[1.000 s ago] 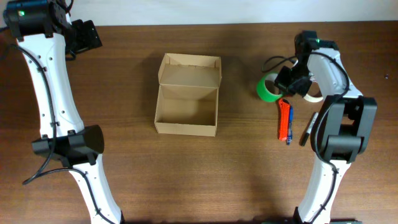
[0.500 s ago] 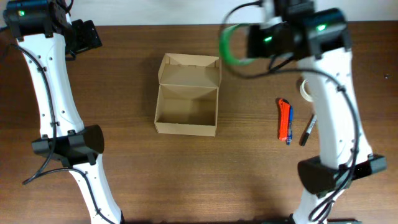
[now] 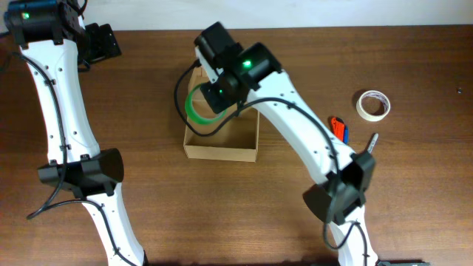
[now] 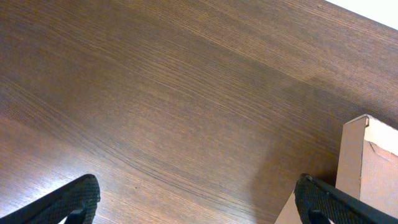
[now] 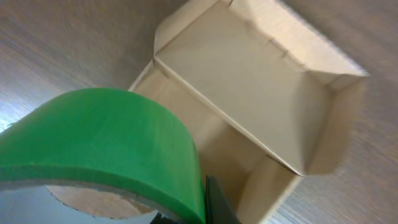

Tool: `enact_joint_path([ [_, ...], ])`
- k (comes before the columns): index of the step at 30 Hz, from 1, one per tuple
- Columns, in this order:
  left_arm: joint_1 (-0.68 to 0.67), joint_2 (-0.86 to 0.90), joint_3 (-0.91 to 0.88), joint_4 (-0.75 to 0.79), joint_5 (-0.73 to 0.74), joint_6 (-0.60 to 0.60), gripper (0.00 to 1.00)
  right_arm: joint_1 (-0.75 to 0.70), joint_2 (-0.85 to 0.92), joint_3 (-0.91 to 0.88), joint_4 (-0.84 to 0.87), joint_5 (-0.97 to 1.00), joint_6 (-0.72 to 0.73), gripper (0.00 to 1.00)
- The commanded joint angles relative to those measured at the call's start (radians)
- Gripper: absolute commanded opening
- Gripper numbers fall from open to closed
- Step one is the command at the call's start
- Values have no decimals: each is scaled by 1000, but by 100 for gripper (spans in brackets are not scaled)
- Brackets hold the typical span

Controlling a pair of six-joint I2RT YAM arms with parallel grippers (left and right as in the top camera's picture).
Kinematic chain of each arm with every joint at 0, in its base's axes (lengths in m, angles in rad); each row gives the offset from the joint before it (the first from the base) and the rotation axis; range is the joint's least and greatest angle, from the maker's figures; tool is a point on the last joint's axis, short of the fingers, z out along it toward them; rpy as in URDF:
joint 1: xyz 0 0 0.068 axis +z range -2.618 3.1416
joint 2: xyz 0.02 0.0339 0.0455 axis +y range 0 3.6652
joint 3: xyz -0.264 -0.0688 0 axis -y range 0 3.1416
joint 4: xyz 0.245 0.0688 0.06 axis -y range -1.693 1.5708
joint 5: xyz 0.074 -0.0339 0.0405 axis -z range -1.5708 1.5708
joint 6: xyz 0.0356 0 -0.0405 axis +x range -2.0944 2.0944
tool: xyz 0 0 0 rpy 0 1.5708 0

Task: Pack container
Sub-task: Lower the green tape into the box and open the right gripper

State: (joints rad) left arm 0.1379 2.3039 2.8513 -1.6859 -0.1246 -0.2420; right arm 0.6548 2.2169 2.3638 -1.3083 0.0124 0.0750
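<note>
I should next lower the green tape roll (image 3: 195, 109) between the sides of the box with my right gripper and let it go near the box's bottom. The open inside of the box is below the gripper.
The container (image 3: 222, 151) is an open brown cardboard box with its flap lid leaning back, left of the table's middle. My right gripper (image 3: 211, 92) is shut on a green tape roll (image 3: 195, 109) and holds it above the box's left part. In the right wrist view the green tape roll (image 5: 106, 146) fills the lower left, with the box (image 5: 249, 87) below it. My left gripper (image 4: 199, 202) is open and empty at the far left, with the box's corner (image 4: 367, 162) at its right.
A white tape roll (image 3: 372, 104) lies at the far right. An orange cutter, a blue pen (image 3: 339, 130) and a black marker (image 3: 370, 142) lie beside it, partly hidden by my right arm.
My right arm has swung left with the green tape roll, from the right side of the table to above the box. The left arm has not moved.
</note>
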Motion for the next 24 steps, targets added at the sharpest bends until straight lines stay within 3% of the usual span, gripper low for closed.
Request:
enact_joint_path([
  [1,3,-2,-4,-1,-7,12,100,-8,60,-6,-2,26,-22,4],
  [24,3,-2,-4,-1,-7,12,100,-13,227,-10,-7,-11,-41,4],
])
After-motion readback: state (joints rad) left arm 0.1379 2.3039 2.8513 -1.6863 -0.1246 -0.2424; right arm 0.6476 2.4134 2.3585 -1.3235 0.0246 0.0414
